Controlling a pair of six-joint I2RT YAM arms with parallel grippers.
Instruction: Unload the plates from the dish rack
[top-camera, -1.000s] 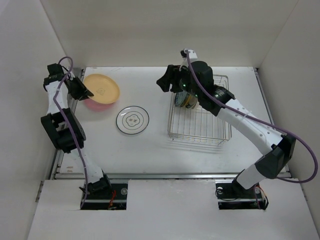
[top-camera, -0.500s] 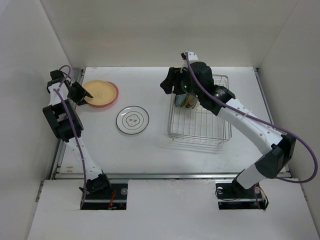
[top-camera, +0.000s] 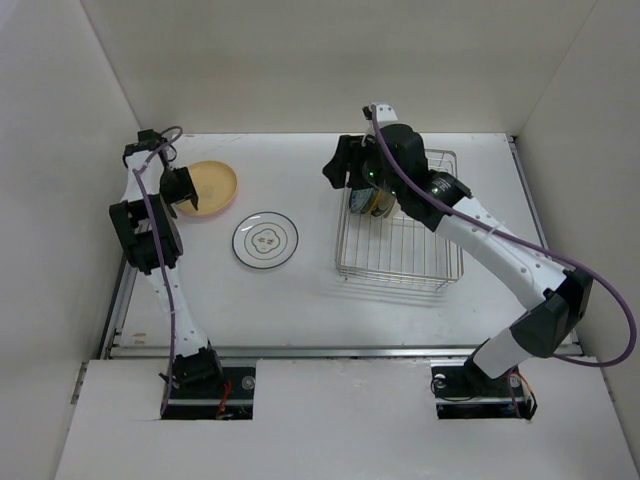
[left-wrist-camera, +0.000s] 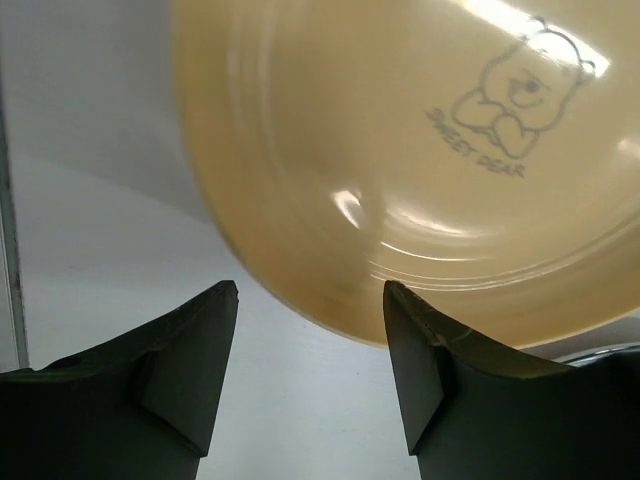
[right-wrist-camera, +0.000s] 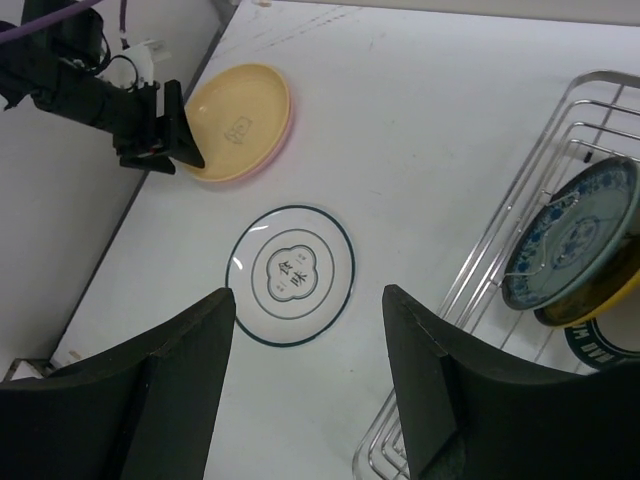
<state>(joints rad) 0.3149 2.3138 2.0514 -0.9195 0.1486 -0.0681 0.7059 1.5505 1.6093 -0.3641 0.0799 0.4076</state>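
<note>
The fingers of my right gripper point outside the rack. My right gripper will next swing past the orange-yellow plate (right-wrist-camera: 603, 293), turn to point down and go down onto the rim of an upright plate.
A cream plate (top-camera: 210, 185) with a bear print lies on a pink plate (top-camera: 207, 213) at the table's back left; it fills the left wrist view (left-wrist-camera: 420, 150). My left gripper (top-camera: 186, 191) is open and empty at the cream plate's left rim (left-wrist-camera: 310, 300). A white plate with a dark rim (top-camera: 265, 241) lies flat on the table. The wire dish rack (top-camera: 400, 255) holds a teal-blue patterned plate (right-wrist-camera: 570, 245) and an orange-yellow plate (right-wrist-camera: 603, 293), both standing on edge. My right gripper (top-camera: 338, 168) is open and empty, high above the rack's left side (right-wrist-camera: 310, 300).
White walls close in the table at the left, back and right. In the right wrist view the stacked cream plate (right-wrist-camera: 240, 120), the white plate (right-wrist-camera: 290, 275) and the rack's rim (right-wrist-camera: 480, 270) show below. The left arm's links stand along the table's left edge (top-camera: 140, 235).
The left gripper lowered the cream plate onto the pink plate and let go of it. Its wrist came down, beside the plates. The right arm barely moved.
</note>
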